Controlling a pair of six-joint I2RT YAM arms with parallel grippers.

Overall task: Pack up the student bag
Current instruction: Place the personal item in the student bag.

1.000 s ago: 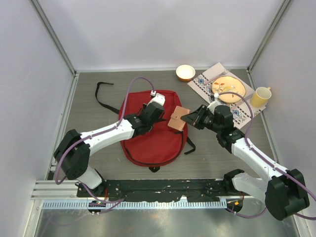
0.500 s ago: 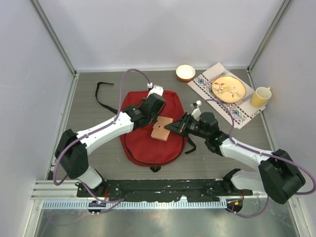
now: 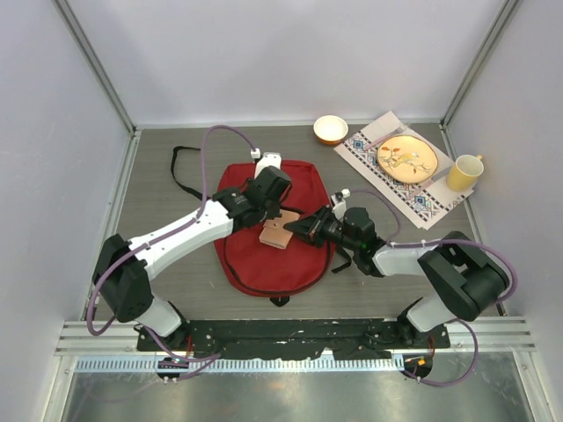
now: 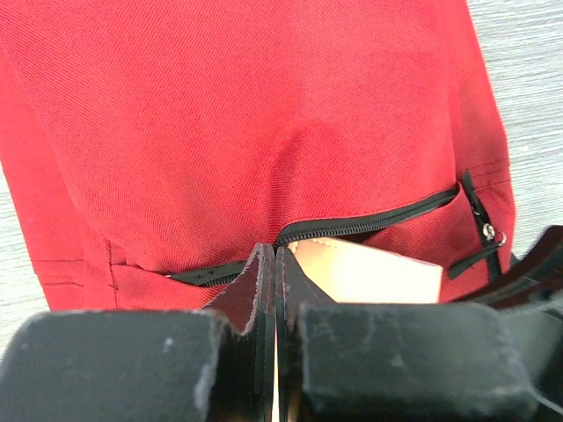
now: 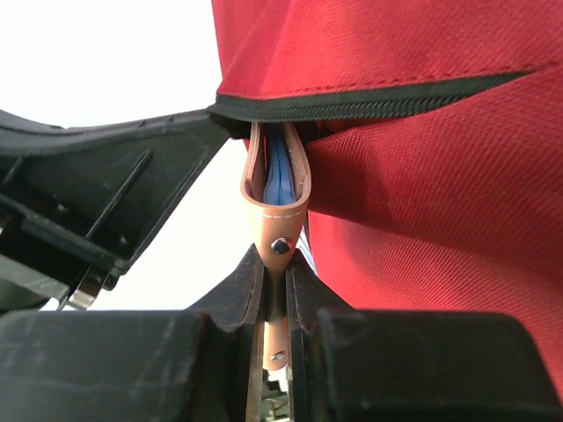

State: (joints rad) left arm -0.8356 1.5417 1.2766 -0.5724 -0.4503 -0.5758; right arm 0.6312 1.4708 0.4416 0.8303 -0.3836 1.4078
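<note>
My right gripper should push outward into the pocket opening (image 3: 290, 210) (image 5: 318, 131) under the black zip edge and release the tan leather case there, as most of it is outside.
The red student bag (image 3: 264, 255) lies flat in the middle of the table, with its front pocket zip (image 4: 369, 221) open. My left gripper (image 3: 271, 208) is shut on the pocket's zip edge (image 4: 275, 264) and holds it up. My right gripper (image 3: 301, 230) is shut on a tan leather case (image 3: 277, 234), pinching its snap end (image 5: 277, 246). The case has something blue inside. Its far end sits at the pocket opening, under the black zip edge (image 5: 352, 104). The case also shows in the left wrist view (image 4: 369, 274), just below the zip.
A small orange and white bowl (image 3: 330, 129) stands at the back. An orange plate (image 3: 407, 158) lies on a patterned mat (image 3: 427, 207) at the back right, beside a yellow mug (image 3: 464, 172). The bag's black strap (image 3: 186, 171) trails to the left.
My right gripper has carried the tan case leftward and down onto the bag, to the pocket opening. My left gripper has shifted slightly left and stays on the zip edge.
</note>
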